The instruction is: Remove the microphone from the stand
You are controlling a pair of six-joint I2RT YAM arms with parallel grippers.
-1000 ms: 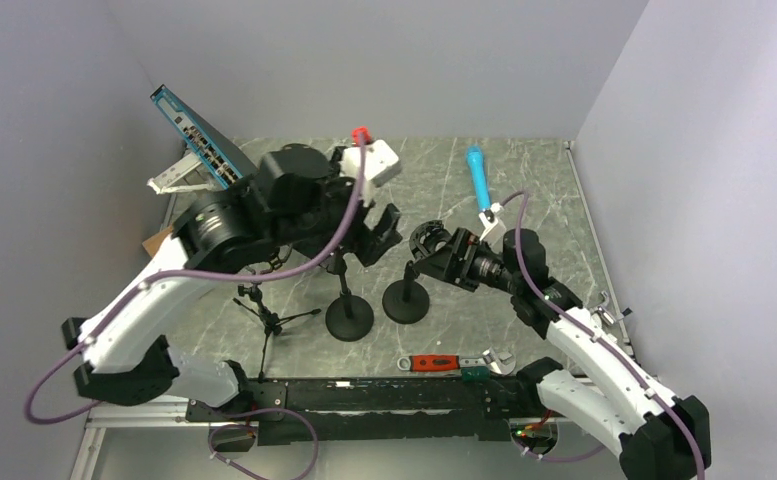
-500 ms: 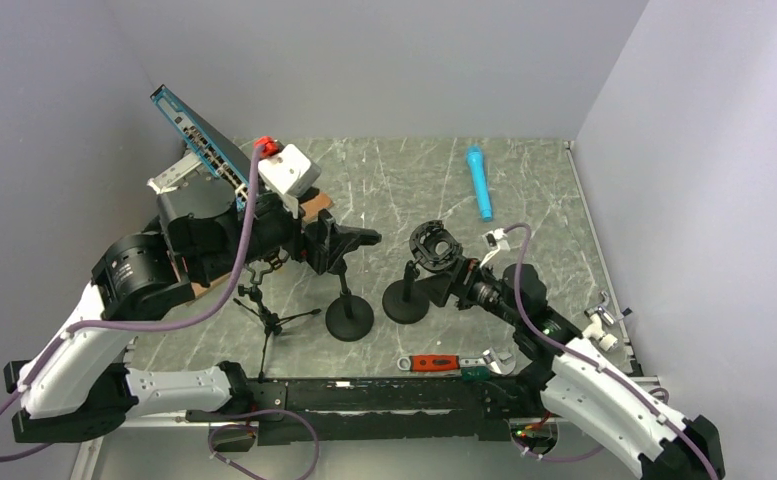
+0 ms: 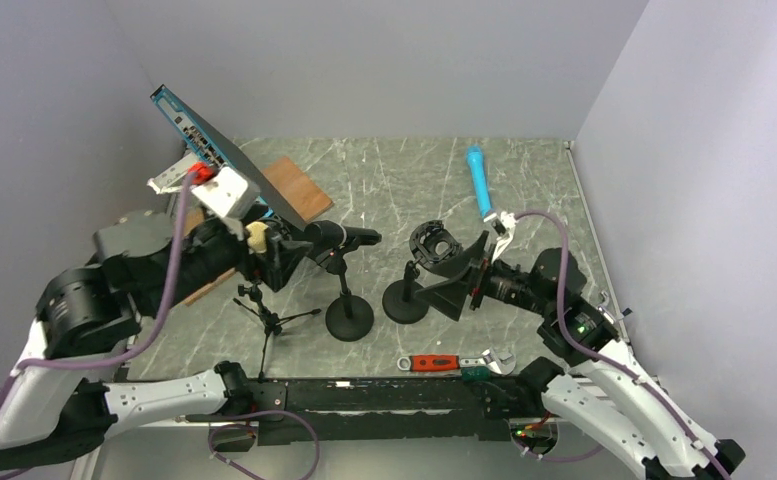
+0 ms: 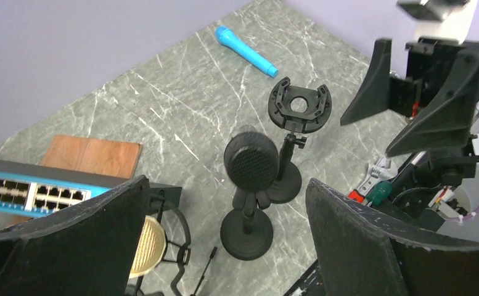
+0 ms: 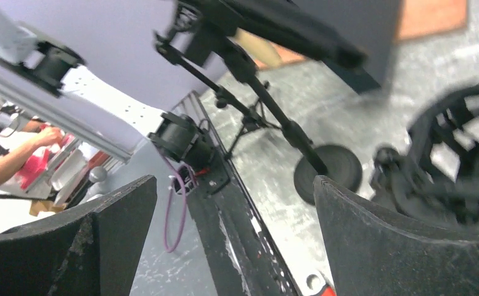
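The microphone's head end point(image 3: 325, 237) is to the left of my right gripper in the top view, beyond the empty ring clip point(image 3: 434, 243). My right gripper should lift over the clip next and go onto that end.
A black microphone point(image 3: 339, 236) lies in the clip of a round-based stand point(image 3: 349, 320). In the left wrist view its mesh head point(image 4: 251, 161) faces me above the stand base point(image 4: 245, 225). My left gripper point(image 3: 289, 258) is open and empty just left of the microphone's head end; it does not touch the microphone point(image 4: 224, 246). My right gripper point(image 3: 454, 282) is open and empty beside a second stand with an empty ring clip point(image 3: 434, 243). The right wrist view point(image 5: 237, 246) shows the stand base point(image 5: 328, 172) between its fingers.
A blue microphone point(image 3: 479, 180) lies on the table at the back right. A small tripod point(image 3: 264, 315) with a yellowish microphone in a shock mount stands left of the stand. A network switch point(image 3: 204, 140) and a wooden board point(image 3: 289, 188) are at the back left. A red-handled wrench point(image 3: 444, 362) lies near the front edge.
My left arm has swung left and slightly toward the front, from over the stand to the microphone's head end. My right gripper has risen beside the empty stand.
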